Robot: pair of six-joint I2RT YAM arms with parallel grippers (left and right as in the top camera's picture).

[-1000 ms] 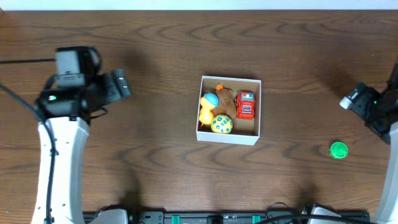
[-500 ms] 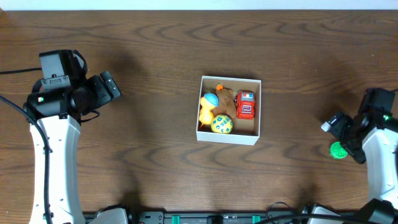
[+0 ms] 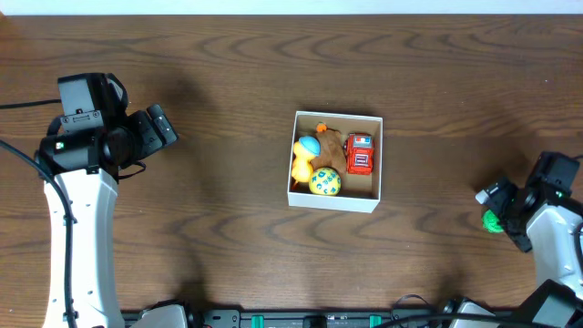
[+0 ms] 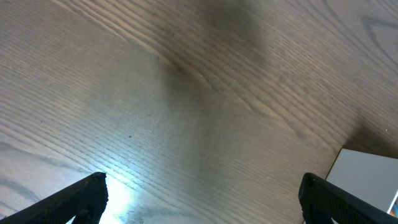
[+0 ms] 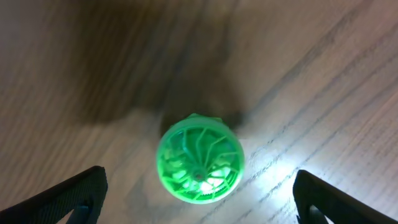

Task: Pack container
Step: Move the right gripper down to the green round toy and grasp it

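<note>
My right gripper lowers over the green round ribbed toy [image 3: 492,221] [image 5: 200,160] next, then closes on the toy's sides.
The container [image 3: 367,199], a shallow white-walled box with a tan inside, sits mid-table and holds a red toy car [image 3: 360,152], a yellow-blue ball [image 3: 325,182], a yellow and blue duck-like toy [image 3: 305,157] and a brown toy. A corner of the container shows in the left wrist view [image 4: 367,177]. A green round ribbed toy [image 5: 200,158] lies on the wood at the right [image 3: 491,221]. My right gripper [image 5: 199,198] is open, fingers spread either side of the green toy, just above it. My left gripper [image 4: 199,199] is open and empty over bare wood at the left.
The dark wood table [image 3: 228,246] surrounds the container. A white wall strip runs along the far edge [image 3: 291,5]. A black rail lies along the near edge [image 3: 319,319].
My right arm has swung down and inward from the right edge and now sits over the green toy. My left arm drew back to the left earlier and has since held still.
</note>
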